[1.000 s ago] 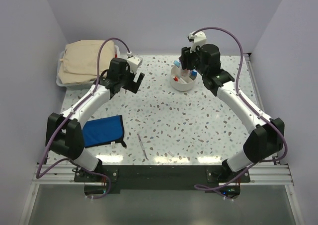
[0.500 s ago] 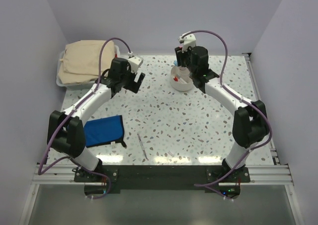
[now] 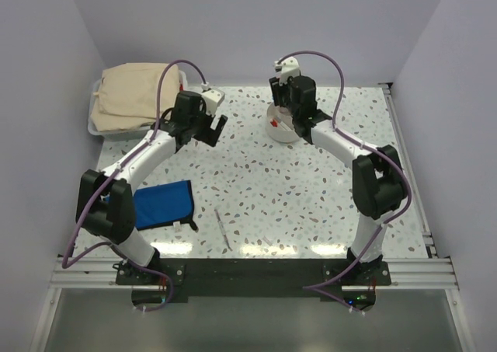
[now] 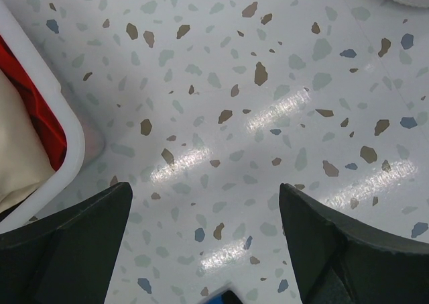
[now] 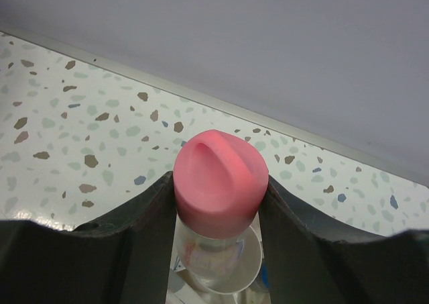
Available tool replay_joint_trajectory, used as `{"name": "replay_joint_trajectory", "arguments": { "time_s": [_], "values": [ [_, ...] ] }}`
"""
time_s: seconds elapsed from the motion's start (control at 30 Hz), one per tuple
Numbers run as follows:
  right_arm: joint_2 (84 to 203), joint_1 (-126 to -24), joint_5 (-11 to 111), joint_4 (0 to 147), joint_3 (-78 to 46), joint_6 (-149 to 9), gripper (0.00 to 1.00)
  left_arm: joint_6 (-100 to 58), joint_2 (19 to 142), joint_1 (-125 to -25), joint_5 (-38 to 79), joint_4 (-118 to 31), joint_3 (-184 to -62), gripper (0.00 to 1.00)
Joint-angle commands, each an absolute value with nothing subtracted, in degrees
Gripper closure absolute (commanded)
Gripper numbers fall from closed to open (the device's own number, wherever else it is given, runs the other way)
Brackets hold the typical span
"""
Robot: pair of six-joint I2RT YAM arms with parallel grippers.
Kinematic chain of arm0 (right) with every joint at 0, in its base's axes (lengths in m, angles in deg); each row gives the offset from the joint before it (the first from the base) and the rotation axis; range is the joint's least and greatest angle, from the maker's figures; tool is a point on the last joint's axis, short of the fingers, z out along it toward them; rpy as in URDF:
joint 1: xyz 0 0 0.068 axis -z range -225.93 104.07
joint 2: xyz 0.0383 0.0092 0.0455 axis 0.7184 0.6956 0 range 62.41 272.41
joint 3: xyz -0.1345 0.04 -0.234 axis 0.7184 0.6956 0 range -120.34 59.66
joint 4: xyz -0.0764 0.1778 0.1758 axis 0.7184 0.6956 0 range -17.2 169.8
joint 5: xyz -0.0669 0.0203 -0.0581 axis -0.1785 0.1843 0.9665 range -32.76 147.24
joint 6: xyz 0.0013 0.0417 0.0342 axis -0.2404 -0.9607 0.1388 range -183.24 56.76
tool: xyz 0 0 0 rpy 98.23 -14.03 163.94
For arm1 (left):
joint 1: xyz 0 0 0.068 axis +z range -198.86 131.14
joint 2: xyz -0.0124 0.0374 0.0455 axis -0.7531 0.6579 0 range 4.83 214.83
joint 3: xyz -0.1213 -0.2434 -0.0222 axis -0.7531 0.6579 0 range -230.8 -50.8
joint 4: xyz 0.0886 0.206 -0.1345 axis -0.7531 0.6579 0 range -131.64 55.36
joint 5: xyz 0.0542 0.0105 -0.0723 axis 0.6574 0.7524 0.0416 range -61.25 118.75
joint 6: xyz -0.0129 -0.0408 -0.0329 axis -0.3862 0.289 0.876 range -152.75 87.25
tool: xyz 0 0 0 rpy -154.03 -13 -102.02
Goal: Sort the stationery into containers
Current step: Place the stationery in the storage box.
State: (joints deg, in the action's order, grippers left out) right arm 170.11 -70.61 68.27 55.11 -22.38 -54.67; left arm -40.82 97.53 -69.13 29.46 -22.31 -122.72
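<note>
The pink-capped tube should be lowered by the robot's right gripper into the small round holder inside the white cup (image 3: 276,128).
My right gripper (image 5: 220,183) is shut on a clear tube with a pink-red cap (image 5: 221,176) and holds it upright over the round white cup (image 5: 249,278). From above, the right gripper (image 3: 284,106) covers only the back part of the cup (image 3: 276,128), which holds other stationery. A slim silver pen (image 3: 224,229) lies on the table near the front. My left gripper (image 3: 213,127) is open and empty, low over bare table; in its own view (image 4: 204,196) the white rectangular bin (image 4: 48,92) is at the left.
A folded beige cloth (image 3: 132,95) lies on the bin (image 3: 95,130) at the back left, with something red (image 4: 37,113) inside. A flat blue pouch (image 3: 161,204) lies front left. Walls stand close on three sides.
My right arm has swung left and back, bringing the gripper over the cup, with its elbow folding inward. The left arm has barely moved.
</note>
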Motion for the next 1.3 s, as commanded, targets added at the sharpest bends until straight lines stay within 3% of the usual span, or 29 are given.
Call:
{"name": "replay_joint_trajectory", "arguments": {
  "time_s": [0.0,0.83,1.0,1.1,1.27],
  "values": [
    [170.69,-70.27,71.12,51.71,-25.42,-55.68,1.00,-40.13,98.08,-68.90,29.27,-24.33,-125.60,0.04],
    [170.87,-69.48,75.61,53.91,-20.76,-57.88,1.00,-39.52,99.84,-68.90,29.01,-24.33,-126.74,0.04],
    [168.67,-69.48,77.54,54.26,-20.85,-58.41,0.52,-39.69,99.40,-68.90,29.80,-24.50,-126.13,0.04],
    [165.34,-69.39,76.93,56.97,-21.72,-59.55,0.42,-41.36,98.70,-68.90,30.59,-24.59,-125.42,0.04],
    [158.49,-69.31,73.86,64.61,-22.96,-62.71,0.34,-43.91,96.77,-68.72,31.83,-24.68,-123.23,0.03]
  ]
}}
